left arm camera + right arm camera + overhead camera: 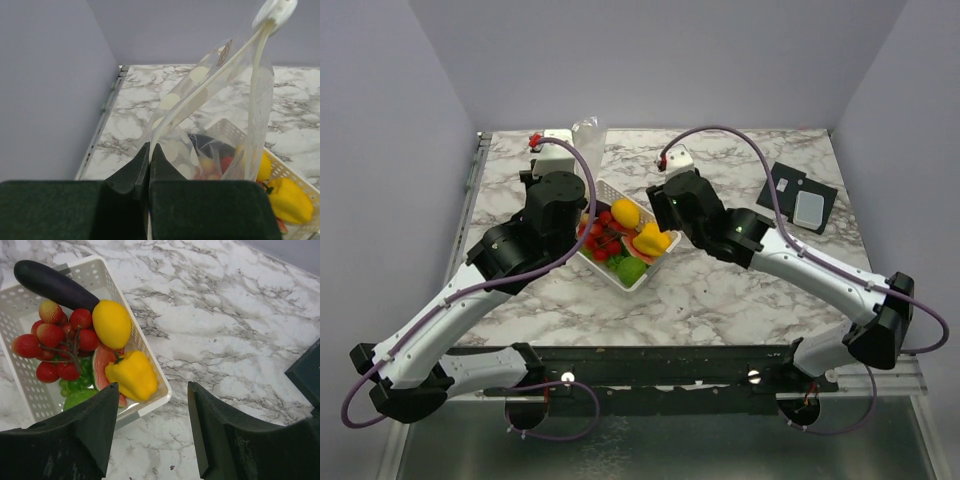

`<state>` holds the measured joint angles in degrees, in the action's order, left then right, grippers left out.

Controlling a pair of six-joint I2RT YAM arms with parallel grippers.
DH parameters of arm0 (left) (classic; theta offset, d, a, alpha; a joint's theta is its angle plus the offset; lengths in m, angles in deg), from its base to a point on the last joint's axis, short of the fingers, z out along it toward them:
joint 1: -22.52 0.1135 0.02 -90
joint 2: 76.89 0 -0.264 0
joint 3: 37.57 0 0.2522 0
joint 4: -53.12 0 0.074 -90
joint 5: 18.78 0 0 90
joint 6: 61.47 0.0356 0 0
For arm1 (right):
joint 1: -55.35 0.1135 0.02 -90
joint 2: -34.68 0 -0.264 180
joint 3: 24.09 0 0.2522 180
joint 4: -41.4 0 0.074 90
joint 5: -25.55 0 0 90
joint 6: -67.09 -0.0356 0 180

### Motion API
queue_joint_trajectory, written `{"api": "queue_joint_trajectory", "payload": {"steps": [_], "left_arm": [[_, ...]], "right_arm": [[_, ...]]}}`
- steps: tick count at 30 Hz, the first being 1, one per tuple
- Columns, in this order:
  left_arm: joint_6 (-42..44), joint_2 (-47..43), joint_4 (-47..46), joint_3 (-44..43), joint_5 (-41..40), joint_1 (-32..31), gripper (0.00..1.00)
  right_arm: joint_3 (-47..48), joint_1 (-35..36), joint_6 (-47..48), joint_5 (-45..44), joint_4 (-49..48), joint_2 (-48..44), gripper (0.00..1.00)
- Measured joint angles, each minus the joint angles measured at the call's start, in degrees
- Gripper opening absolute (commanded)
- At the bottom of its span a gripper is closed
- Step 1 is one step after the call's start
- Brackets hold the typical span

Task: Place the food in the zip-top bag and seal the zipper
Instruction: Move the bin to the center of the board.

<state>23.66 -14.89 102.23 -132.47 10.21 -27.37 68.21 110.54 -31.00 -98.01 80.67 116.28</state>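
The robot should move its right gripper down and to the left in the top view, astride the basket's rim beside the lemon, because that rim is free of food.
The food lies in a white basket (159,374): dark eggplant (52,285), yellow lemon (111,322), yellow pepper (132,375), red fruit cluster (55,342), watermelon slice (101,365) and green pieces (75,390). The basket also shows in the top view (642,279). My left gripper (149,146) is shut on the edge of the clear, dotted zip-top bag (210,85) and holds it up over the basket's far end. The zipper strip (220,65) runs up to a white slider (274,10). My right gripper (153,385) is open and empty, just right of the basket.
A black square object with a grey label (803,197) lies at the back right of the marble table. The table's metal left edge (111,95) meets the lilac wall. Bare marble lies right of the basket (240,330).
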Motion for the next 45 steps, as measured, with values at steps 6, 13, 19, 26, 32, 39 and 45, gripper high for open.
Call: {"api": "queue_joint_trajectory", "payload": {"steps": [6, 13, 19, 26, 32, 39, 45], "left_arm": [[-1.11, -0.79, 3.13, 0.28, -6.29, 0.00, 0.00], [-4.37, -2.08, 8.76, 0.48, -11.19, 0.00, 0.00], [-7.91, -2.05, 14.53, 0.48, -13.25, 0.00, 0.00], [-12.81, -2.10, 20.04, 0.61, -13.05, 0.00, 0.00], [-16.63, -2.78, 23.54, 2.80, -11.89, 0.00, 0.00], [-18.97, -3.06, 25.53, 4.33, -10.80, 0.00, 0.00], [-19.98, -3.96, 27.02, 4.35, -10.38, 0.00, 0.00]], "right_arm": [[6.75, -4.87, 0.00, 8.57, 4.22, 7.32, 0.62], [9.44, -12.15, 0.26, 19.78, 6.08, 14.51, 0.60], [11.41, -15.80, 0.94, 26.16, 6.86, 20.41, 0.59], [14.40, -17.33, 1.81, 31.19, 7.21, 26.23, 0.56], [18.08, -17.81, 2.80, 33.14, 7.63, 30.71, 0.56], [21.51, -18.16, 3.85, 34.80, 7.74, 34.77, 0.52], [22.60, -18.21, 4.52, 35.36, 7.82, 37.35, 0.49]]}}
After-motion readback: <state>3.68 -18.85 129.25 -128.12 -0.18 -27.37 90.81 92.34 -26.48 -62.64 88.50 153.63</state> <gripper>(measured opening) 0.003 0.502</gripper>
